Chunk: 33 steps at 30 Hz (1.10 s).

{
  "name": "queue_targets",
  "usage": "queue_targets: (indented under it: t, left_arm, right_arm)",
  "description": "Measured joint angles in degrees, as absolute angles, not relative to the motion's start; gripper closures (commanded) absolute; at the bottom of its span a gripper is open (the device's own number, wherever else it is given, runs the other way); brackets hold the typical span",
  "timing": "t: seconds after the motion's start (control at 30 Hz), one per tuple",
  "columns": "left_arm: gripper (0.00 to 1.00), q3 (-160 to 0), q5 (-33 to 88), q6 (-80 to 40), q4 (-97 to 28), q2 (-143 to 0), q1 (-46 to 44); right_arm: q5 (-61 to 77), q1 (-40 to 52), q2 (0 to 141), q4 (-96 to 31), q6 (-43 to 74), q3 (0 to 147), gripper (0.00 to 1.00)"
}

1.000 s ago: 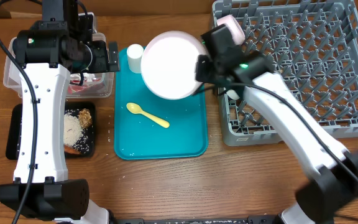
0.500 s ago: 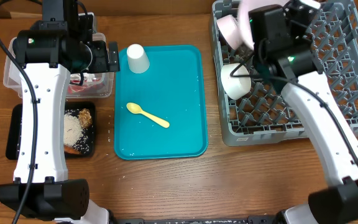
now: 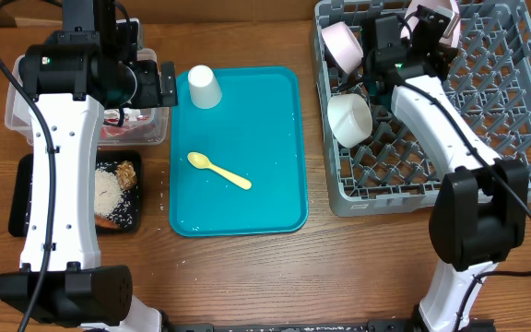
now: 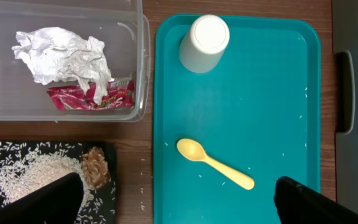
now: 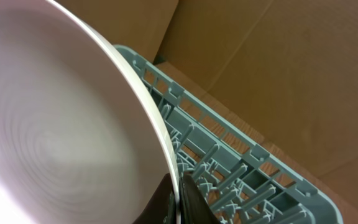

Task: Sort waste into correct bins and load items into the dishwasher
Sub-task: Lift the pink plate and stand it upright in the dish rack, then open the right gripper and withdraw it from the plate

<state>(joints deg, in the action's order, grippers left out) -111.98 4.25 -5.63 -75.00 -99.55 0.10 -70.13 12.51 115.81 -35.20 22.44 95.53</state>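
Note:
The plate is already on edge, so my right gripper should lower it among the pegs at the back of the dish rack.
My right gripper is shut on the rim of the round pale plate, held on edge over the back of the grey dish rack. In the right wrist view the plate fills the left, pinched between my fingertips, with the rack's pegs beside it. A white bowl and a pale pink bowl lie in the rack. My left gripper hangs open above the clear tub's right edge, beside the teal tray, empty. The upturned cup and the yellow spoon rest on that tray.
The clear tub holds crumpled paper and a red wrapper. The black tray carries rice, brown bits and an orange piece. Rice grains dot the teal tray. Cardboard walls stand behind the rack.
My right arm has carried the plate from above the teal tray across to the rack's back and turned it on edge. The left arm has stayed still.

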Motion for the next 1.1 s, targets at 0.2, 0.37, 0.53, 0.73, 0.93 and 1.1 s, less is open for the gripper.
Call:
queue_targets:
  t: [0.2, 0.37, 0.53, 0.73, 0.93, 1.1]
  left_arm:
    - [0.00, -111.98, 4.23, -5.63, -75.00, -99.55, 0.10]
    - [0.00, -111.98, 4.25, -5.63, -75.00, -99.55, 0.10]
    - [0.00, -111.98, 4.23, -5.63, -75.00, -99.55, 0.10]
    - [0.00, -111.98, 4.25, -5.63, -75.00, -99.55, 0.10]
    - [0.00, -111.98, 4.23, -5.63, -75.00, -99.55, 0.10]
    - [0.00, -111.98, 4.23, -5.63, -75.02, -99.55, 0.10]
  right_arm:
    - [-69.14, 13.10, 115.94, -35.53, 22.06, 95.50, 0.96]
    - [-67.35, 12.53, 115.94, -35.03, 21.98, 95.50, 0.95]
    - [-61.69, 8.99, 115.94, -34.48, 22.02, 95.50, 0.00]
    - [-59.66, 9.47, 115.66, -35.00, 19.49, 95.57, 0.00]
    - [-46.89, 13.15, 109.82, -38.72, 18.35, 95.92, 0.00]
    - [-28.10, 17.82, 103.66, -41.58, 19.84, 97.47, 0.10]
